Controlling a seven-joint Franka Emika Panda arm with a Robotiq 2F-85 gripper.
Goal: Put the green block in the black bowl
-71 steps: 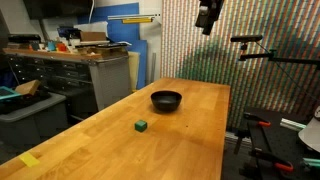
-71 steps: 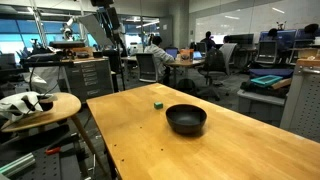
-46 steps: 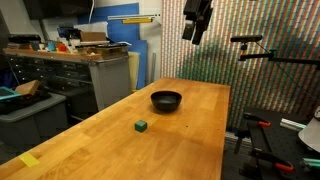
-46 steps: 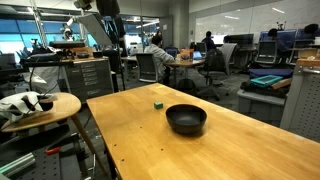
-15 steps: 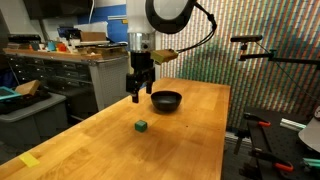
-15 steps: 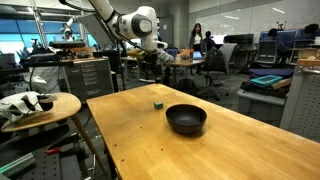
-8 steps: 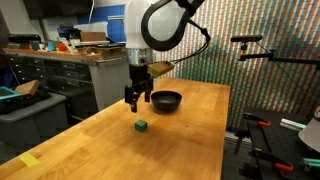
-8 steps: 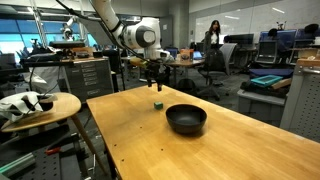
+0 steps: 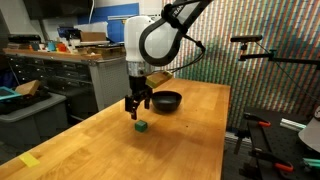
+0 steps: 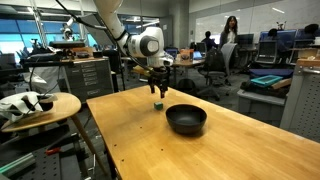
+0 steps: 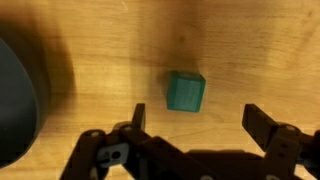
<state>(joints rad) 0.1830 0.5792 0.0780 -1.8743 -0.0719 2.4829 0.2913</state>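
The green block (image 9: 143,127) (image 11: 185,91) is below my gripper and lines up between its spread fingers in the wrist view, so my gripper should go down around the block's sides next and close.
The green block (image 9: 143,127) is a tiny dark green cube on the wooden table; it also shows in an exterior view (image 10: 158,103) and in the wrist view (image 11: 186,91). The black bowl (image 9: 166,100) sits further along the table, seen too in an exterior view (image 10: 186,119) and as a dark edge at the left of the wrist view (image 11: 18,100). My gripper (image 9: 135,110) hangs open and empty just above the block, fingers spread wide in the wrist view (image 11: 200,118), with the block a little beyond the fingertips.
The wooden table (image 9: 180,140) has long bare stretches around the block and bowl. A workbench with drawers (image 9: 70,70) stands beyond one edge. A round stool with objects (image 10: 35,105) stands beside the table in an exterior view. Office desks and people fill the background.
The arm has swung down from high above the table and now lowers over the green block. Block and bowl have not moved.
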